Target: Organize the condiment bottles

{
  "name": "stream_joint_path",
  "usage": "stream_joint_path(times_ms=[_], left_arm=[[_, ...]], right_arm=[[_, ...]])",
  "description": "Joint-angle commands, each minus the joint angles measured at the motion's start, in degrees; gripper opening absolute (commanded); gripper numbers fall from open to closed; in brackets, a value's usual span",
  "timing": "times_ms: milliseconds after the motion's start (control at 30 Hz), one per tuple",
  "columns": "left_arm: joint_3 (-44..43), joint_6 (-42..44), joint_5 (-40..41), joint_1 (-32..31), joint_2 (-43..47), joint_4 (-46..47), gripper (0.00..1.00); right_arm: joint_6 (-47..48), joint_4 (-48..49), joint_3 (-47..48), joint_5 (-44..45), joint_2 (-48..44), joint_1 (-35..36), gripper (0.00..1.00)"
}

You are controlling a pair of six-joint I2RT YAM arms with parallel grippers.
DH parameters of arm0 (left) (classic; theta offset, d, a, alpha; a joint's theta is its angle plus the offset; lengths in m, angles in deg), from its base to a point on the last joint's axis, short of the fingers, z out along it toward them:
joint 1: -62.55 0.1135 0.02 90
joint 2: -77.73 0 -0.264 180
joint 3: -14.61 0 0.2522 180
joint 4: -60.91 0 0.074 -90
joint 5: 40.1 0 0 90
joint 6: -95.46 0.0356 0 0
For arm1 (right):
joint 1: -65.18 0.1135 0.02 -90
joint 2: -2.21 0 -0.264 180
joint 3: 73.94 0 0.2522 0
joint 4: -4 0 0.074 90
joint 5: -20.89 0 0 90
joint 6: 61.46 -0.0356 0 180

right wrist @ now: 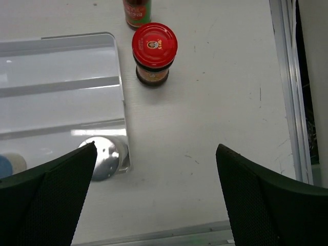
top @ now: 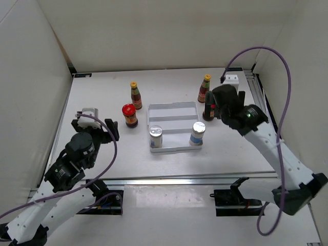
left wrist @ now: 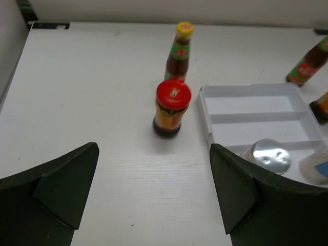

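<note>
The right gripper moves outward toward the tray [top: 173,108] and down onto the nearby jar's red lid next, since that jar stands ahead of the open fingers.
A white tray [top: 173,108] sits mid-table with two silver-topped shakers [top: 156,136] [top: 198,133] in its near compartment. Left of it stand a yellow-capped sauce bottle [top: 136,95] and a red-lidded jar [top: 129,115]. On the right stand another sauce bottle [top: 204,88] and a second jar [top: 209,110]. My left gripper [top: 96,128] is open and empty, near-left of the left jar [left wrist: 172,107], which stands ahead of it [left wrist: 154,195]. My right gripper [top: 220,107] is open and empty, hovering beside the right jar [right wrist: 154,54] with bare table between its fingers [right wrist: 154,189].
A metal rail [top: 259,97] runs along the table's right edge, close to my right arm. White walls enclose the left, back and right sides. The tray's two far compartments [left wrist: 256,105] hold nothing.
</note>
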Motion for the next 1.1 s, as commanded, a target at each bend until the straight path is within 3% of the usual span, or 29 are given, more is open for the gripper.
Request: stream_joint_path(times_ms=[0,67,200,400,1067], left_arm=[[5.96,0.53,6.01,0.25,0.74,-5.43,1.00],[5.98,0.86,3.15,0.95,1.37,-4.92,1.00],[7.90,1.75,5.14,0.95,-0.47,-2.89,1.00],[7.91,1.75,3.91,0.95,-2.33,-1.40,1.00],[8.97,1.75,6.20,0.95,1.19,-0.87,1.00]], right_arm=[[5.24,3.22,4.52,-8.37,5.22,-9.41,1.00],[6.72,4.61,6.63,-15.15,8.74,-12.60,1.00],[7.96,4.62,10.75,-24.27,15.06,-19.46,1.00],[9.98,5.68,12.35,-28.17,22.18,-22.02,1.00],[9.46,6.74,17.18,-28.18,40.64,-23.08,1.00]])
